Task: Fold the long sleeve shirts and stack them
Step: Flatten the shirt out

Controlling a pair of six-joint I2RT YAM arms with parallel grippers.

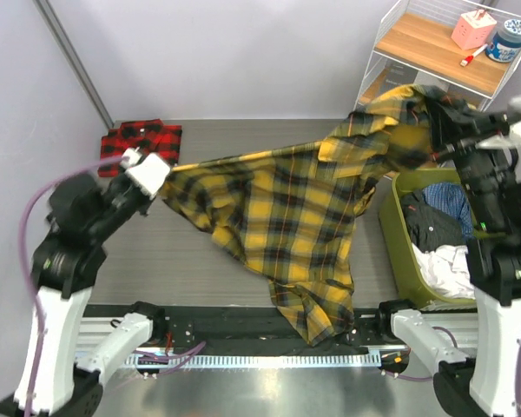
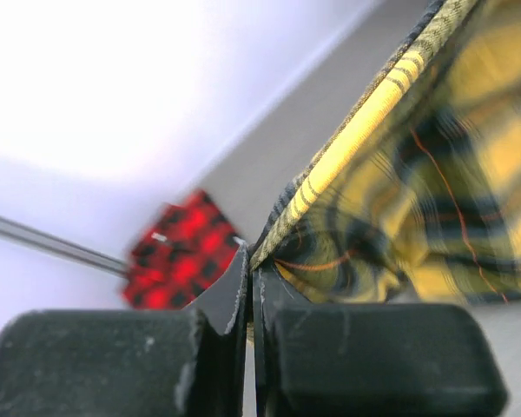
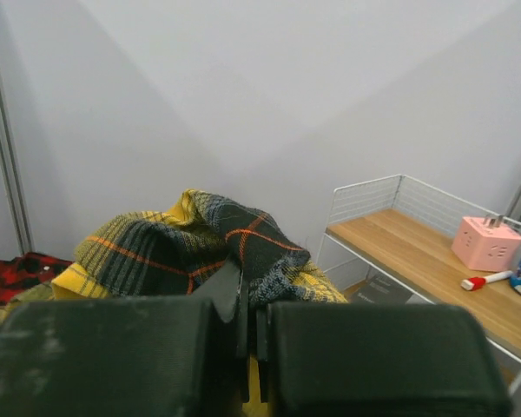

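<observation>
My right gripper should next move outward and down to let go of the shirt's plaid end at the table's far edge, because the shirt's lower part already droops to the table's near edge.
The yellow-and-black plaid long sleeve shirt [image 1: 286,217] hangs stretched above the table between both arms, its lower part drooping to the near edge. My left gripper [image 1: 161,178] is shut on one edge of it at the left; in the left wrist view the shirt's hem [image 2: 365,122] runs out from my closed left gripper [image 2: 252,261]. My right gripper [image 1: 441,139] holds the other end high at the right; in the right wrist view bunched plaid cloth [image 3: 200,248] sits in my shut right gripper [image 3: 250,291]. A folded red-and-black shirt [image 1: 141,139] lies at the table's far left.
An olive-green bin [image 1: 399,230] of mixed clothes stands right of the table. A white wire shelf [image 1: 434,43] at the back right holds a pink box [image 1: 473,28], a blue-lidded jar [image 1: 509,39] and a marker. A wall and metal rail [image 1: 74,61] border the left.
</observation>
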